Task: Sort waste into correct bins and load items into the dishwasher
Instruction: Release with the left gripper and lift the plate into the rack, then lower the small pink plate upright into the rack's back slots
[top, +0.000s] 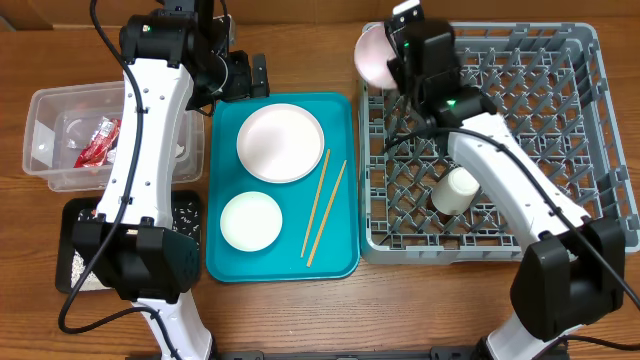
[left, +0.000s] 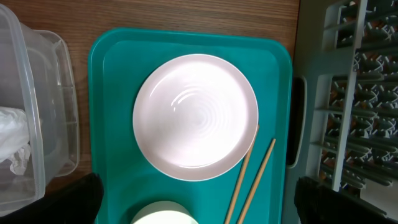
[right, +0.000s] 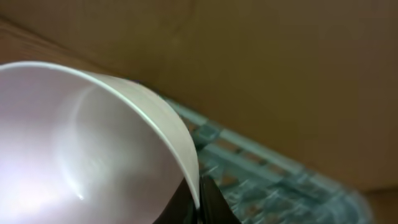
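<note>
The right gripper turns over the rack's far end (top: 464, 46) next, lowers and releases the pale-pink bowl, since it still overhangs the rack's edge by the teal tray.
My left gripper (left: 198, 202) hangs open above the teal tray, its dark fingers (left: 74, 199) spread wide with nothing between them. Below it lie a large white plate (left: 196, 116), a small white bowl (left: 163, 214) and a pair of wooden chopsticks (left: 255, 180). My right gripper (right: 200, 208) is shut on the rim of a pale-pink bowl (right: 81, 143), held tilted over the far left corner of the grey dish rack (top: 590, 120). A white cup (top: 457, 190) lies in the rack. The clear tub (top: 60, 140) holds a red wrapper (top: 97, 142) and a white wad (left: 12, 137).
A black tray (top: 80, 250) with beige crumbs sits at the front left, partly under my left arm. The teal tray (top: 225, 255) lies between the tub and the rack. Bare wooden table shows along the front edge.
</note>
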